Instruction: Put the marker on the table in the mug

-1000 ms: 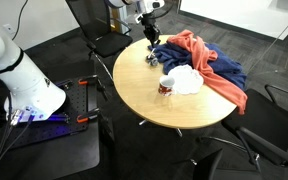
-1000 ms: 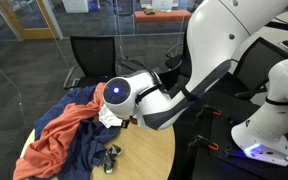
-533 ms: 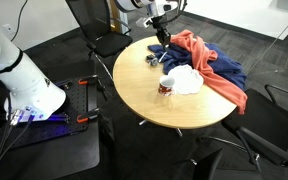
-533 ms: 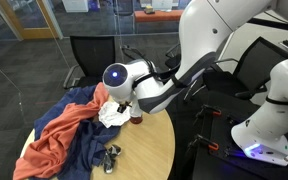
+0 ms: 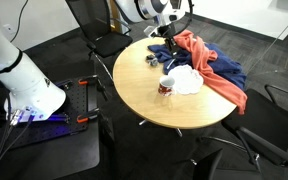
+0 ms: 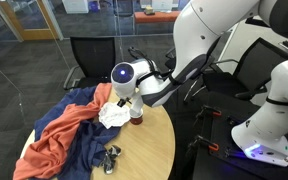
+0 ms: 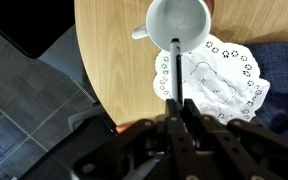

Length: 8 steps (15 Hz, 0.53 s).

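My gripper moves toward the mug's middle next, then lowers the marker over the white opening (image 5: 167, 80) (image 7: 178, 20).
My gripper (image 7: 177, 112) is shut on the marker (image 7: 177, 75), a thin dark stick that runs straight out from the jaws. In the wrist view its tip lies over the near rim of the mug (image 7: 179, 22), which has a white inside and stands on the round light wood table (image 7: 109, 50). In both exterior views the gripper (image 5: 169, 40) (image 6: 125, 101) hangs above the table, higher than the mug (image 5: 166, 86) (image 6: 137, 116). In the first exterior view the marker shows as a thin stick below the jaws, over the blue cloth.
A white lace cloth (image 7: 214, 75) (image 5: 188, 80) lies beside the mug. Orange (image 5: 209, 62) and dark blue (image 5: 224, 75) cloths are piled on that side of the table (image 6: 64, 135). A small dark object (image 5: 152, 62) (image 6: 111, 157) lies on the wood. Office chairs stand round the table.
The arm has swung level across the table toward the mug and the cloths, with the marker still in the jaws. Nothing on the table has moved.
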Motion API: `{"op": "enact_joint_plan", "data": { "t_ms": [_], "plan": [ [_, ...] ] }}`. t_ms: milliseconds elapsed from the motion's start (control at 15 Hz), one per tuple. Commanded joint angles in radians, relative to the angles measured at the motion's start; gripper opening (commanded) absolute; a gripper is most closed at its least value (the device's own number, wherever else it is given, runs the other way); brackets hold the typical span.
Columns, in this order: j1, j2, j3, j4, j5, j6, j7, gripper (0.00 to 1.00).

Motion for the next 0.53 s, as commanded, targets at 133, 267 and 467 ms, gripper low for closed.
{"op": "enact_joint_plan", "data": {
  "t_ms": [133,267,467],
  "plan": [
    [0.003,0.053,-0.047,0.005,-0.109,0.094,0.156,0.03],
    [0.002,0.075,-0.057,0.008,-0.144,0.122,0.208,0.03],
    [0.018,0.107,-0.085,0.008,-0.160,0.160,0.255,0.03]
  ]
}}
